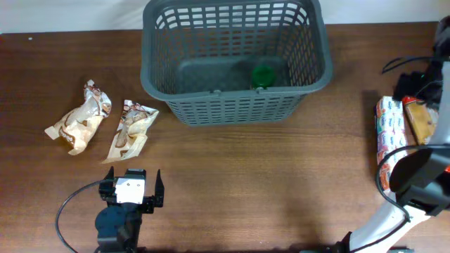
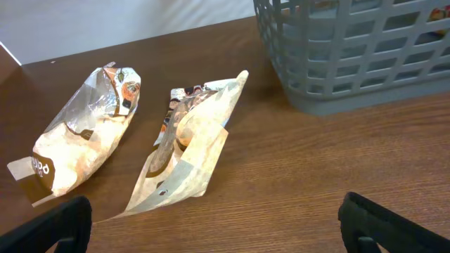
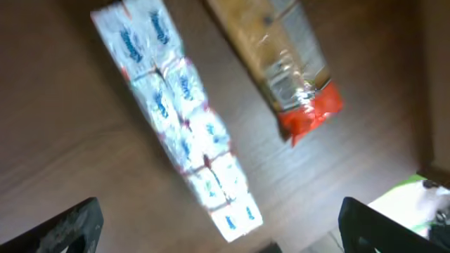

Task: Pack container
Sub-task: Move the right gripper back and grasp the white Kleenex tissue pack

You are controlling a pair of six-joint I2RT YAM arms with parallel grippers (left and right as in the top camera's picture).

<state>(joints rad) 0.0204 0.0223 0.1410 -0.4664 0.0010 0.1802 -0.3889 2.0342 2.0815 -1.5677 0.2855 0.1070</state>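
The robot needs to lower its right gripper onto the middle of the white and blue multipack [image 1: 389,133], with its fingers on either long side, before it grabs the multipack.
The container [image 1: 236,105] is a large dark grey slotted basket at the table's far middle; a green object [image 1: 263,74] lies inside it. Its corner shows in the left wrist view [image 2: 351,63]. Two beige snack bags [image 1: 77,119] [image 1: 131,128] lie left of it, also in the left wrist view [image 2: 84,137] [image 2: 186,144]. My left gripper [image 1: 132,184] [image 2: 218,228] is open and empty, just in front of the bags. My right gripper [image 3: 218,228] is open above a white and blue multipack [image 1: 389,133] [image 3: 176,112] beside a brown bag with a red end [image 1: 418,119] [image 3: 281,56].
The right arm [image 1: 415,183] covers the near end of the multipack at the table's right edge. Black cables [image 1: 404,65] lie at the far right. A cable [image 1: 70,204] loops by the left arm.
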